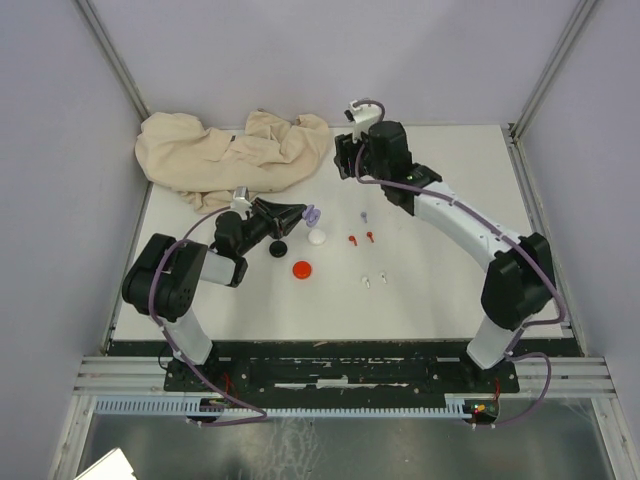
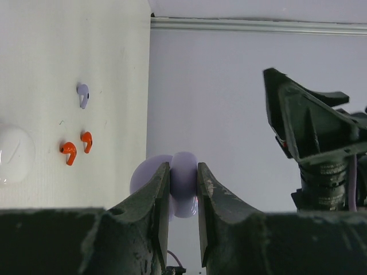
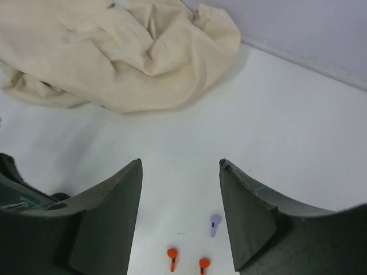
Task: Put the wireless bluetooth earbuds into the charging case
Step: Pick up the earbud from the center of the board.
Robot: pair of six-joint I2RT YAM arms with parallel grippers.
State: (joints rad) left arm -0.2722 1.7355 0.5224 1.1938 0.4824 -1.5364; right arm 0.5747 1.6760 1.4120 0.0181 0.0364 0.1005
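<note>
The lone earbud is below on the tabletop, so my right gripper will next move down and tip its open fingers downward over the purple earbud's round head (image 1: 364, 214) (image 3: 215, 218).
My left gripper (image 2: 183, 172) is shut on a purple charging case (image 2: 184, 186), held off the table at centre left (image 1: 311, 214). One purple earbud (image 1: 364, 215) lies alone on the table to its right. A red pair (image 1: 352, 238) lies a little nearer, and a white pair (image 1: 374, 279) nearer still. My right gripper (image 3: 179, 167) is open with nothing between its fingers. It hangs above the far part of the table (image 1: 345, 160). Below it I see the purple earbud (image 3: 215, 222) and the red pair (image 3: 171, 256).
A crumpled beige cloth (image 1: 230, 150) covers the far left corner. A white disc (image 1: 317, 238), a black disc (image 1: 279, 248) and a red disc (image 1: 302, 268) lie close under my left gripper. The right arm (image 2: 321, 143) shows at the right of the left wrist view.
</note>
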